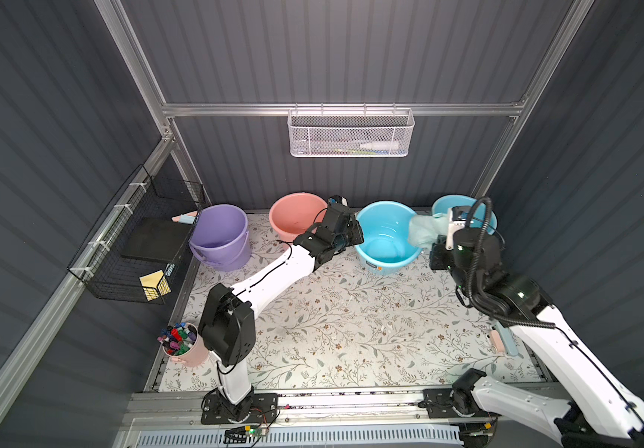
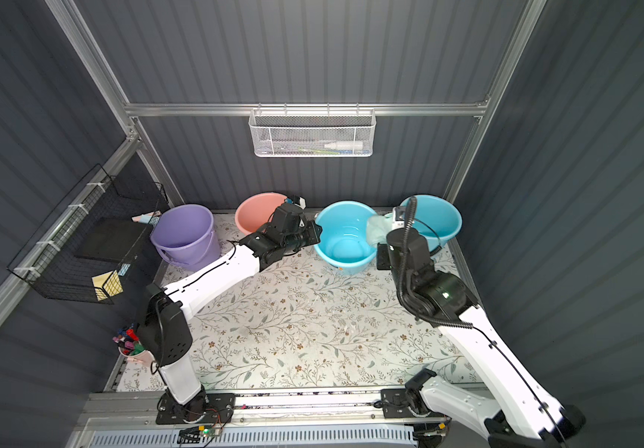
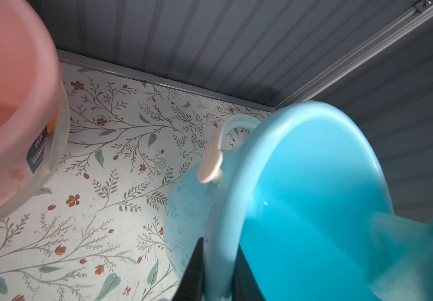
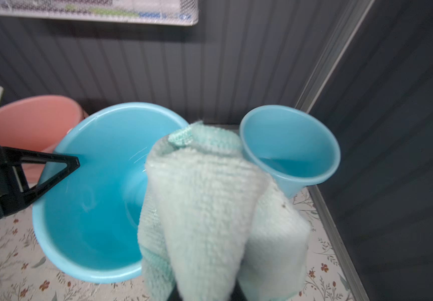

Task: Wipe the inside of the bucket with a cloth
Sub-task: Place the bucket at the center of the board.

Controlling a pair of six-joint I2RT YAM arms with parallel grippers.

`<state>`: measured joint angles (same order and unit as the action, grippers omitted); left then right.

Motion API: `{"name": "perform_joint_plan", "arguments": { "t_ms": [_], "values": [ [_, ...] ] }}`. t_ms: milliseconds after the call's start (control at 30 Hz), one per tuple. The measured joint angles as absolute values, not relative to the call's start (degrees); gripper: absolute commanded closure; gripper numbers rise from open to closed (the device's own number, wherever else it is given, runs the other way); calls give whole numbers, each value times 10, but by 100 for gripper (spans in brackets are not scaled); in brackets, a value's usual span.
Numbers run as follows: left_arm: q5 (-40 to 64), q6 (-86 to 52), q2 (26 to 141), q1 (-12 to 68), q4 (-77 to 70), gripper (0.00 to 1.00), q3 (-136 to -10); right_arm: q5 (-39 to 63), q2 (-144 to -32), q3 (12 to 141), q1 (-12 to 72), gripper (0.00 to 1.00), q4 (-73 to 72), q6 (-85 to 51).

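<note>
The bucket is tilted, so next my left gripper moves it outward toward the back wall (image 1: pixel 381 189) (image 3: pixel 216 83), then down upright on the floral mat and releases its rim.
The light blue bucket (image 1: pixel 382 248) (image 2: pixel 345 242) is held tilted above the floral mat near the back wall. My left gripper (image 1: pixel 357 232) (image 3: pixel 220 263) is shut on the bucket's left rim (image 3: pixel 218 234), one finger inside and one outside. One of its black fingers (image 4: pixel 53 168) shows in the right wrist view. A pale green cloth (image 1: pixel 423 230) (image 2: pixel 375 229) (image 4: pixel 205 208) hangs over the bucket's right rim. My right gripper (image 1: pixel 431 243) (image 4: pixel 207 290) is shut on it, and the cloth hides its fingertips.
A second blue bucket (image 1: pixel 463 209) stands just behind my right wrist. A pink bucket (image 1: pixel 293 219) and a purple bucket (image 1: pixel 221 236) are to the left. A cup of markers (image 1: pixel 180 343), a black wire basket (image 1: pixel 138 240) and a white mesh basket (image 1: pixel 351 134) line the walls.
</note>
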<state>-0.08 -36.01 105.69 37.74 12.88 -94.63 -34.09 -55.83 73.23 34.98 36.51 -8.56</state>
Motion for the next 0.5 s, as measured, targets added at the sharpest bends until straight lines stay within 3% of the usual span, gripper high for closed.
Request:
{"name": "perform_joint_plan", "arguments": {
  "t_ms": [500],
  "values": [
    [-15,-384,1300,300,216,100,-1249,-363,-543,733,348,100,393,-110]
  ]
}}
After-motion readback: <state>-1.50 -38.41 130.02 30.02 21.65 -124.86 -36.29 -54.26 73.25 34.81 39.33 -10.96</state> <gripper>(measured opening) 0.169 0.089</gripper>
